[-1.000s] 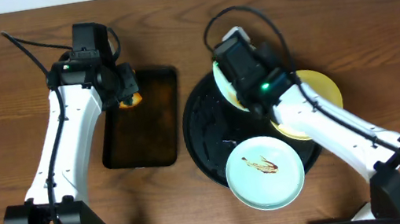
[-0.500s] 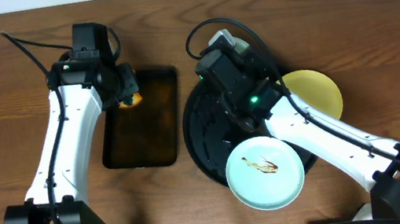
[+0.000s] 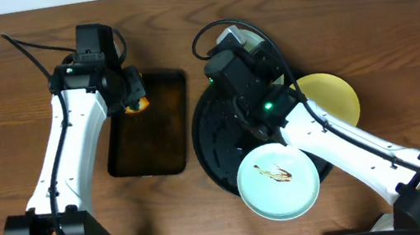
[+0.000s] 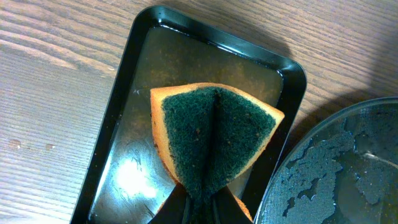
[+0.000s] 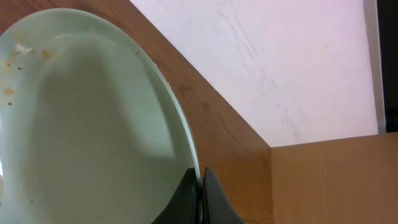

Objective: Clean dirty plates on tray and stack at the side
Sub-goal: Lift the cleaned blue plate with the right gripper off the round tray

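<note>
My right gripper will next move the mint plate to the right in the overhead view, past the yellow plate [image 3: 330, 95], and then lower it to the wood.
My right gripper [image 5: 200, 180] is shut on the rim of a pale mint plate [image 5: 93, 124], which is tilted up and has small brown specks near its edge. In the overhead view this gripper [image 3: 228, 58] is above the far part of the round black tray [image 3: 213, 146], and the arm hides the held plate. A second mint plate [image 3: 278, 181] with a brown sauce streak lies on the tray's front edge. The yellow plate [image 3: 330, 95] lies at the tray's right side. My left gripper [image 4: 200, 200] is shut on a folded green-and-orange sponge [image 4: 214, 134].
The sponge hangs over the far end of a wet rectangular black tray [image 3: 147, 127], left of the round tray. That tray's rim [image 4: 111, 127] and the wet round tray [image 4: 339, 174] show in the left wrist view. A wall runs behind the table.
My right arm has swung left over the round tray with the mint plate, which is now hidden under the arm from above. The left arm and sponge have not moved.
</note>
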Robot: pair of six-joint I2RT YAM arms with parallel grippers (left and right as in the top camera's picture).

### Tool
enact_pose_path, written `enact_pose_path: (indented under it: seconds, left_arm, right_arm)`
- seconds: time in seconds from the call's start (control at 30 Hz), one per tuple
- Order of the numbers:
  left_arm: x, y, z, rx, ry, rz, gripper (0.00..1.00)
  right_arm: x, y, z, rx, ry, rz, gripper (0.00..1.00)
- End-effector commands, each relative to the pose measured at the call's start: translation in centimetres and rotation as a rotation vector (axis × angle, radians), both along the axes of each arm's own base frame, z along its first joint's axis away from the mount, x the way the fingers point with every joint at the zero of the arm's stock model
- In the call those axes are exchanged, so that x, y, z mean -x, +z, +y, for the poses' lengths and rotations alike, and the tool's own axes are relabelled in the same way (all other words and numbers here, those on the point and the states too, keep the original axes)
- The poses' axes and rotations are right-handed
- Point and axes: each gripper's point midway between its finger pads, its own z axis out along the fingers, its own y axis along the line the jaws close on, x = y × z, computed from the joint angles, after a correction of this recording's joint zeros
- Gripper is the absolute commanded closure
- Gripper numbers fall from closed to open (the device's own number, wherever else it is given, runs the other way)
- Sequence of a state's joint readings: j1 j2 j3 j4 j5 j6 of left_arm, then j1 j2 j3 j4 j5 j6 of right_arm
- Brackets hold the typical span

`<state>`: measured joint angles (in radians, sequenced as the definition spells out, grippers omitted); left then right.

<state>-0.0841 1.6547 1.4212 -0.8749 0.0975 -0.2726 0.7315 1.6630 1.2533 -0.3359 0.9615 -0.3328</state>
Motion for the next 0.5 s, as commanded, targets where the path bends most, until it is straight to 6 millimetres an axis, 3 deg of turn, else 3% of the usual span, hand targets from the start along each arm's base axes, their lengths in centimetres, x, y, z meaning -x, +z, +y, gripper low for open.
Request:
enact_pose_path:
  seconds: [0.0,0.27,0.47]
  left_arm:
    - [0.0,0.6,0.3,-0.010,0.006,-0.018,0.92]
    - [0.0,0.6,0.3,-0.010,0.006,-0.018,0.92]
    - [0.0,0.6,0.3,-0.010,0.006,-0.018,0.92]
  right_arm:
    - [0.5,1.4,-0.2,-0.051,-0.032,-0.051,0.99]
    - [0.4,-1.9,-3.3,-0.330,-0.201,0.005,0.99]
    - [-1.2,-1.6,-9.0,-0.481,-0.355,-0.027,0.99]
